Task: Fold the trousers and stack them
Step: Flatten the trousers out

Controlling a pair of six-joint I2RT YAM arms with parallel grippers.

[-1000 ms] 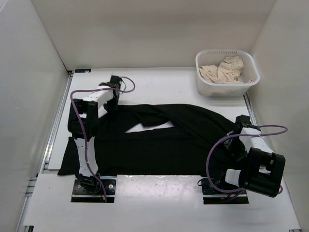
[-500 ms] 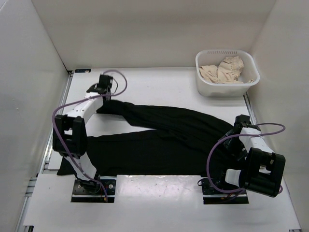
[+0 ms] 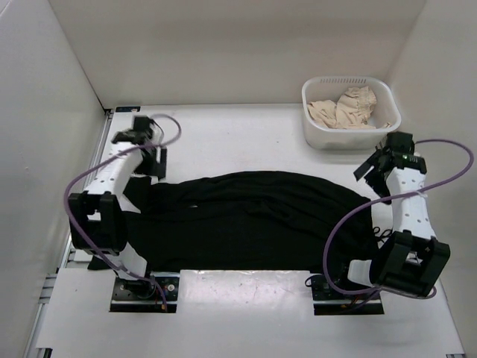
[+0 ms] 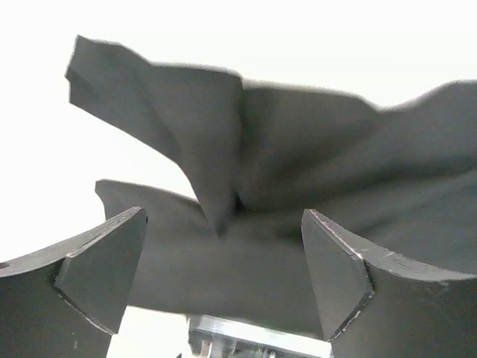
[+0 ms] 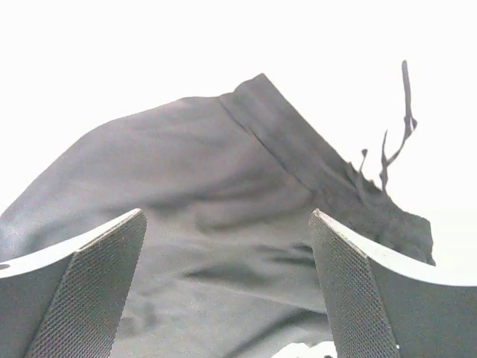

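My right gripper comes down, open, onto the far corner of the waistband next.
The black trousers [image 3: 253,220] lie spread across the table's middle, the legs folded over each other into one long band. My left gripper [image 3: 147,158] hangs open at the band's far left end, above the cloth. In the left wrist view its jaws [image 4: 223,216] stand wide apart with nothing between them, and a raised fold of the trousers [image 4: 298,149] lies beyond. My right gripper [image 3: 370,168] is open just past the far right end. The right wrist view shows the right gripper [image 5: 227,216] empty, with the waistband [image 5: 283,134] and a loose drawstring [image 5: 406,104] ahead.
A white basket [image 3: 320,134] holding a beige garment [image 3: 343,108] stands at the back right, close behind my right wrist. White walls enclose the table on three sides. A white board [image 3: 246,306] covers the near edge between the arm bases.
My left gripper drew the upper leg leftward, then opened and let it go. The legs now lie together. My right arm rose from the near right and swung back toward the basket.
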